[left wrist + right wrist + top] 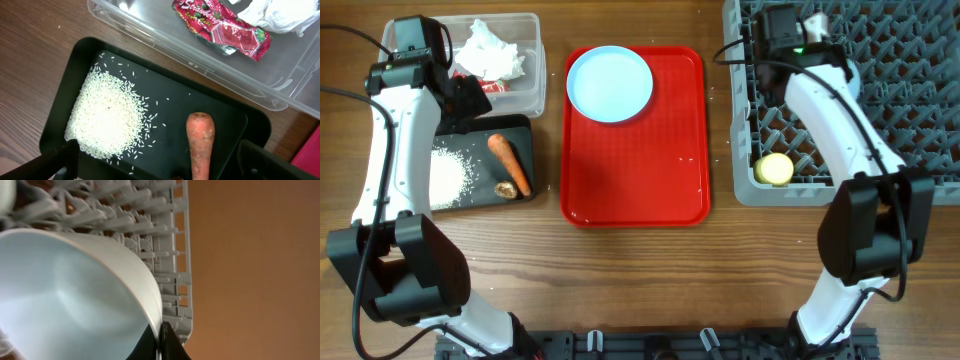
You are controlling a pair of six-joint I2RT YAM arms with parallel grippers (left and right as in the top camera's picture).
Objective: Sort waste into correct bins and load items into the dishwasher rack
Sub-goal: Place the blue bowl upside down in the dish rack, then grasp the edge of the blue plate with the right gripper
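My right gripper should lower the bowl (75,305) next onto the empty pegs just beyond the small yellow cup and let go of the bowl's rim, because that part of the rack is clear.
My left gripper (162,167) hangs open over the black tray (227,107), which holds loose white rice (107,117), an orange carrot (200,142) and a small brown scrap (506,189). Its fingers are well above the tray, without touching the carrot. The clear tub (530,95) beside it holds a crumpled white napkin (490,50) and a red snack wrapper (225,30). My right gripper (160,340) is shut on the rim of a light blue bowl (75,305), at the grey dishwasher rack (165,245). A small yellow cup (775,168) lies in the rack's near left corner. A light blue plate (610,83) rests on the red tray (635,170).
The red tray lies between the black tray and the clear tub on the left and the rack (900,60) on the right. Bare wooden table (640,280) runs along the front. In the overhead view my right arm hides the bowl.
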